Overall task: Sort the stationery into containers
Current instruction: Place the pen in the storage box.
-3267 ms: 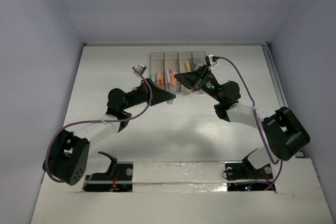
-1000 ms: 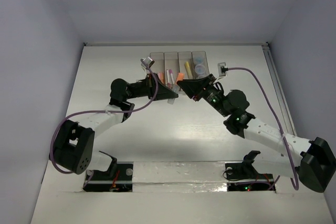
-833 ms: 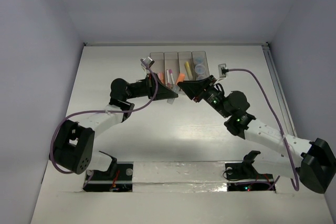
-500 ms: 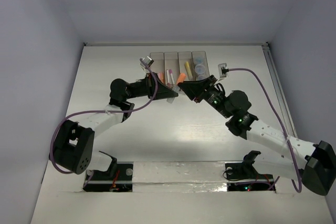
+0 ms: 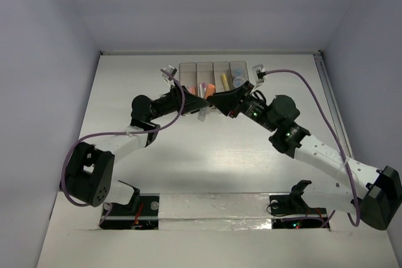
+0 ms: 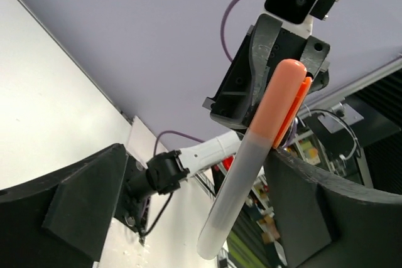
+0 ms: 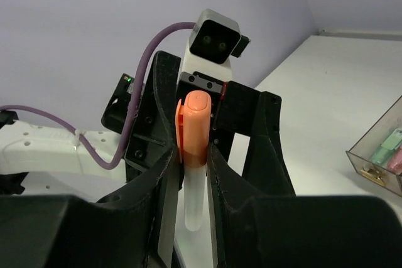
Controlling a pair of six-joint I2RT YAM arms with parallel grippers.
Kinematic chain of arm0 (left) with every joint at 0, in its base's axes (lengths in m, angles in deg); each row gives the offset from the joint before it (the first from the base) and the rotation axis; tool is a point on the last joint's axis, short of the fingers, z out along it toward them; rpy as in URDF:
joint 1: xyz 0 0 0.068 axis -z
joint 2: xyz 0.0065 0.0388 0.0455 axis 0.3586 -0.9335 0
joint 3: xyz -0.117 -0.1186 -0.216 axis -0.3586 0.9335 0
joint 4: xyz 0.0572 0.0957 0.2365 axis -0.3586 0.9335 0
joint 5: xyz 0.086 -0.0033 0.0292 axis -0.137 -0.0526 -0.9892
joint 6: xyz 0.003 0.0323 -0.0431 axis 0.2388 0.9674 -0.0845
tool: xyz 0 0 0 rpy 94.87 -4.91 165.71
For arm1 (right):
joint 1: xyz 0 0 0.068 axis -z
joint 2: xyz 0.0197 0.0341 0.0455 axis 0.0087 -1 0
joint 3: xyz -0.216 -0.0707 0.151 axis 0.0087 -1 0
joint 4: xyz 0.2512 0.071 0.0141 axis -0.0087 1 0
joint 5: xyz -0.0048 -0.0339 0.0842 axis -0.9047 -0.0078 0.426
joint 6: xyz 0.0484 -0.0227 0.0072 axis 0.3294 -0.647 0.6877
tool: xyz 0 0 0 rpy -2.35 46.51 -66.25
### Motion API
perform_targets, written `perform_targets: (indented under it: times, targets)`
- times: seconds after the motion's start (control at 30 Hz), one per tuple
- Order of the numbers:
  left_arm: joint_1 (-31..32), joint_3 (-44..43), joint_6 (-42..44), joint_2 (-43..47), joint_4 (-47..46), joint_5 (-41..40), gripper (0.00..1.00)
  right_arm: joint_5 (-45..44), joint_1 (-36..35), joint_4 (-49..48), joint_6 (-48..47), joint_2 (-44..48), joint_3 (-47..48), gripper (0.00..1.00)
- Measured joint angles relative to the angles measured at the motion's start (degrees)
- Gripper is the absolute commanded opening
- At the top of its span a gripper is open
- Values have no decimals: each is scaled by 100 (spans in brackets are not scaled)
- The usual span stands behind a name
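I will next move the marker in my right gripper outward over the bin that holds a gold stick shaped like the marker, then down to let it go.
A marker with an orange cap and a frosted white body [image 7: 195, 131] stands upright between the fingers of my right gripper [image 7: 196, 155], which is shut on it just under the cap. My left gripper [image 6: 200, 174] faces the right one with its jaws wide apart. The marker's white end [image 6: 233, 202] hangs in that gap without touching either finger. From above, both grippers [image 5: 200, 103] [image 5: 218, 100] meet in the air at the front of the containers [image 5: 213, 65]. The bins hold pink [image 5: 202, 86] and gold [image 5: 223, 80] sticks and bluish jars [image 5: 239, 80].
In the right wrist view a corner of the bins [image 7: 375, 166] shows at the right, with green and pink pieces inside. White walls close in the table [image 5: 207, 155] on three sides. Both arms' purple cables run along the arms, down the left and right sides of the table.
My left gripper has opened and let go of the orange-capped marker. The right gripper now holds it alone. Both wrists have shifted slightly toward the bins.
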Motion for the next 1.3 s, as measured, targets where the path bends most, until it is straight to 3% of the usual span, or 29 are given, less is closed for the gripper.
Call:
perform_targets:
  times: [0.07,0.33,0.5,0.57,0.73,0.83,1.03,1.3]
  targets:
    - [-7,74,83,44,37,-96,98,160,85,66,-2,-68,68,0]
    - [-44,142,839,807,490,-382,99,717,756,249,50,-612,225,0]
    - [-68,142,1757,1327,1720,-568,99,1182,1097,275,153,-986,476,0]
    - [-70,33,2404,1718,2898,-756,99,1198,1320,404,87,-1167,614,0]
    - [-59,-901,4181,2524,5678,-1976,99,1268,1917,1132,-260,-1816,1237,0]
    - [-61,-1355,5036,3069,6706,-2907,99,1300,2173,1556,-496,-2267,1646,0]
    - [-101,-1034,5945,4063,7361,-4463,99,1095,2339,2649,-1056,-3375,2776,0]
    - [-184,-870,6308,3991,7890,-5060,99,555,2341,3552,-1499,-4404,3816,0]
